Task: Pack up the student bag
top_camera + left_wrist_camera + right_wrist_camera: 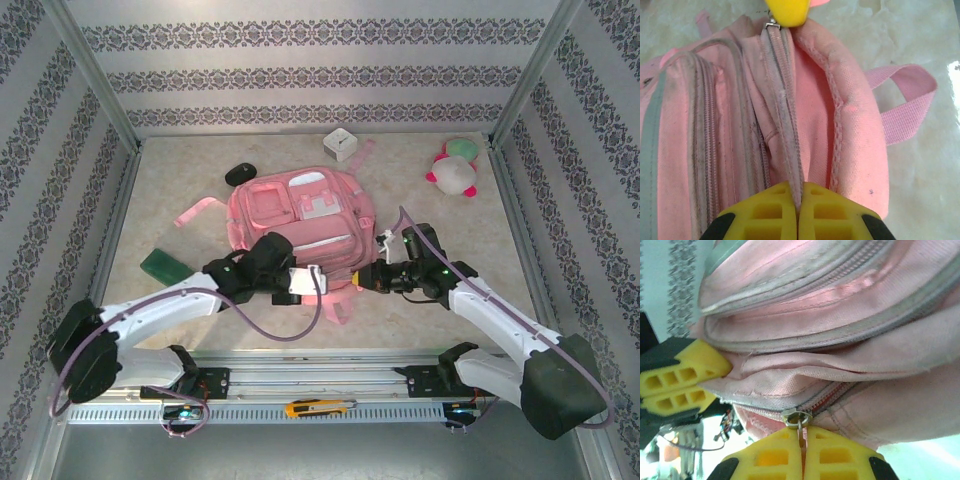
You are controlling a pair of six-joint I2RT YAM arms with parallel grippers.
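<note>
My right gripper should next pull the metal pull outward along the zip line, which continues toward the bag's side edge (368,241) lying outward, then release it.
The student bag (300,215) is a big pink backpack lying flat mid-table, front pockets up. My left gripper (322,284) is at its near edge, shut on the fabric lip of the bag's main zip opening (799,192). My right gripper (360,279) faces it from the right, shut on the metal zipper pull (800,432), just below the slider (796,416). The zip stands partly open, with pink lining showing between the teeth (812,120). In the left wrist view the right gripper's yellow fingertips (786,11) sit at the far end of the zip line.
A white cube (341,143) and a black mouse (240,174) lie behind the bag. A pink-and-white plush toy (455,170) sits at the back right, a green object (163,266) at the left. A yellow utility knife (318,407) rests on the front rail.
</note>
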